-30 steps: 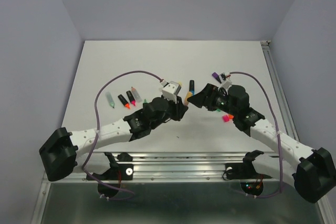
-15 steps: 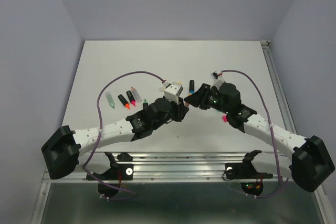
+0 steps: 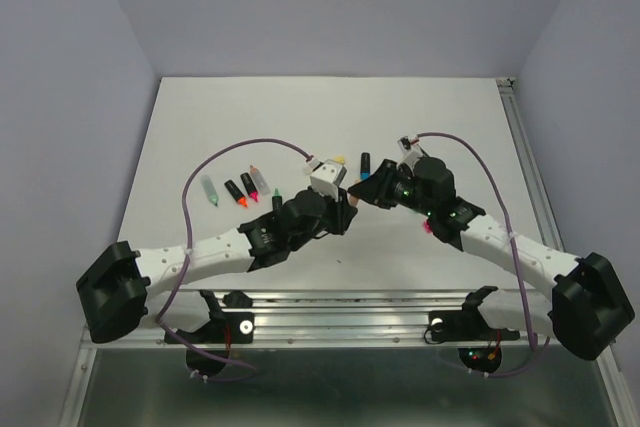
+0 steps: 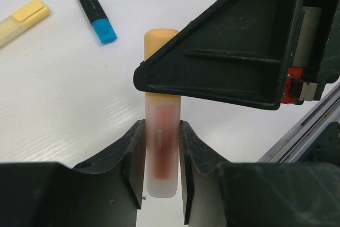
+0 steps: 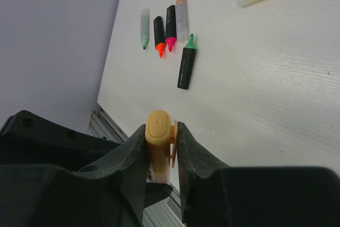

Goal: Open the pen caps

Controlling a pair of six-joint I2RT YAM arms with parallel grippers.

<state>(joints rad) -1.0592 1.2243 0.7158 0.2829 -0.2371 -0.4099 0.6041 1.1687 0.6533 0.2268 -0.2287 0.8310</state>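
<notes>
I will move the orange cap over, lower it and let go of it on the clear tabletop by the pink cap, which is below my right gripper and to its right in the top view.
A pastel orange marker stands upright between my two grippers above the middle of the table. My left gripper is shut on its translucent barrel. The marker's orange pen cap sits on the top end, and my right gripper is shut on it, one finger against the cap's clip. In the top view the left gripper and the right gripper meet tip to tip. From the left wrist, the right gripper's black body covers the cap's lower part; only the cap's top shows.
Several uncapped markers lie in a row left of centre, tips showing green, orange and pink. A pale yellow marker and a black marker with a blue end lie behind the grippers. A pink cap lies under the right arm.
My right gripper has moved left onto the marker's top end and closed on the orange cap. The left gripper has kept its hold on the barrel, almost still.
</notes>
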